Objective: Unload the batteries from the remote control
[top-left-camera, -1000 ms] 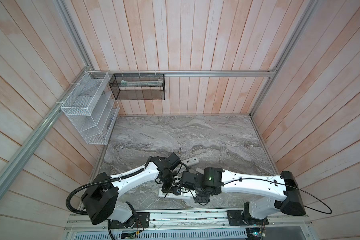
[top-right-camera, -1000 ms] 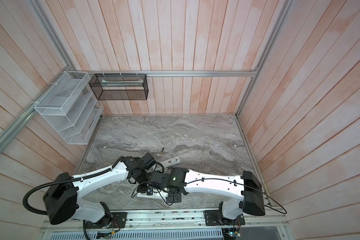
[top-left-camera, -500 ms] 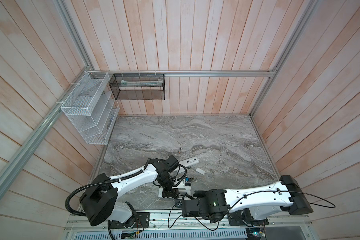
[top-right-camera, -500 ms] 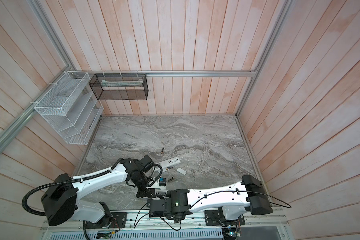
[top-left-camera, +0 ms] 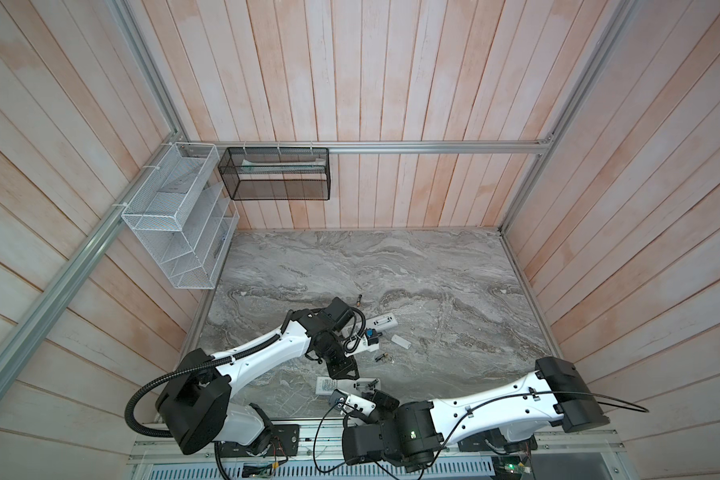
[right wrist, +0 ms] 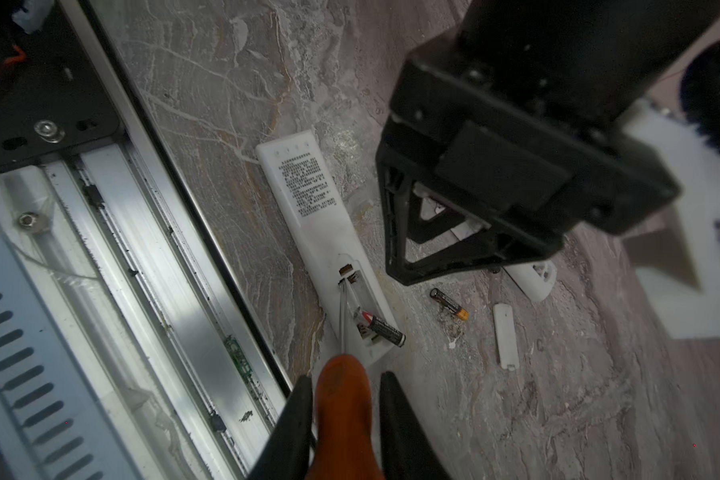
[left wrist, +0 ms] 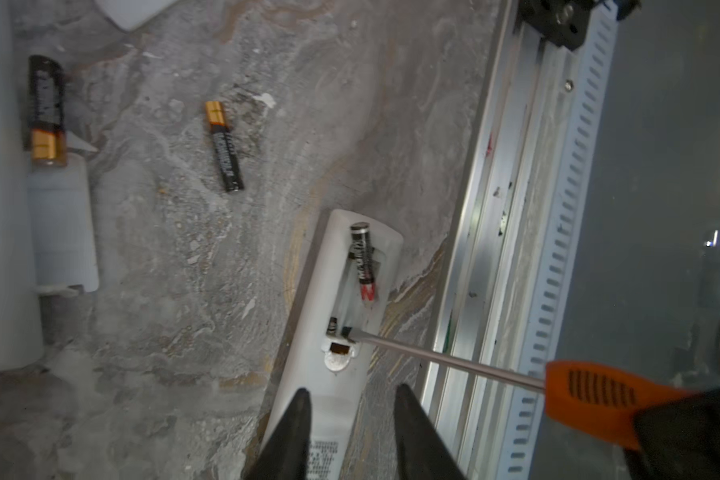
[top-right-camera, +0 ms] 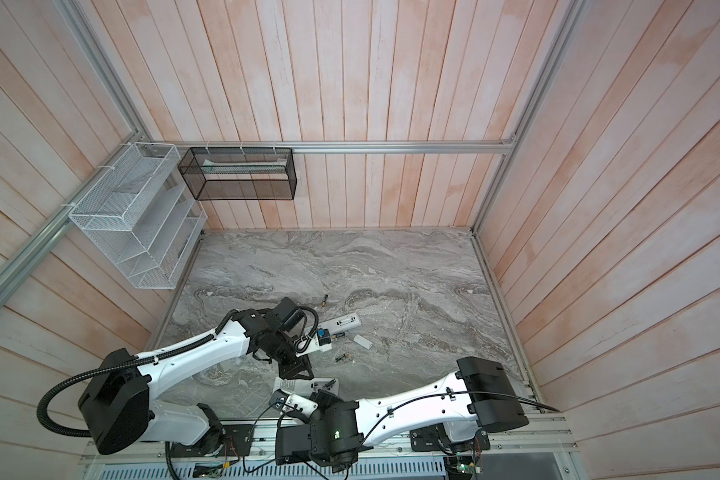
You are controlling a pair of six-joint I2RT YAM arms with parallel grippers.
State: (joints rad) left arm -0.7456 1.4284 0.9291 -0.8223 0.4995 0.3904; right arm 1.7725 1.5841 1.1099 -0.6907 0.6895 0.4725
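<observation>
I need to lift my right gripper outward next, lower it and let go of the screwdriver (right wrist: pixel 341 399) on bare marble (right wrist: pixel 510 422) beside the battery cover, as the battery tilts half out of the bay.
The white remote control (left wrist: pixel 341 361) lies face down by the table's front edge, its battery bay uncovered. One of the batteries (left wrist: pixel 363 266) sits tilted in the bay, half lifted out. My right gripper (right wrist: pixel 344 386) is shut on an orange-handled screwdriver (right wrist: pixel 341 399), whose tip (left wrist: pixel 348 332) rests at the bay's inner end. My left gripper (left wrist: pixel 352 399) hovers open over the remote's printed end, gripping nothing. Two more batteries lie loose on the marble: one (left wrist: pixel 224 146) near the remote and one (top-left-camera: pixel 359 300) farther back. In both top views the remote (top-left-camera: pixel 327 384) (top-right-camera: pixel 285 383) lies between the grippers.
A second white remote (top-left-camera: pixel 381 322) and a small white battery cover (right wrist: pixel 506 336) lie farther back, with another battery (left wrist: pixel 46 112) beside the white parts. The aluminium front rail (right wrist: pixel 163 291) runs right beside the remote. Wire baskets (top-left-camera: pixel 175 220) hang on the left wall.
My right arm swung from across the middle down to the front rail, then brought the screwdriver tip to the bay. My left gripper has opened off the remote.
</observation>
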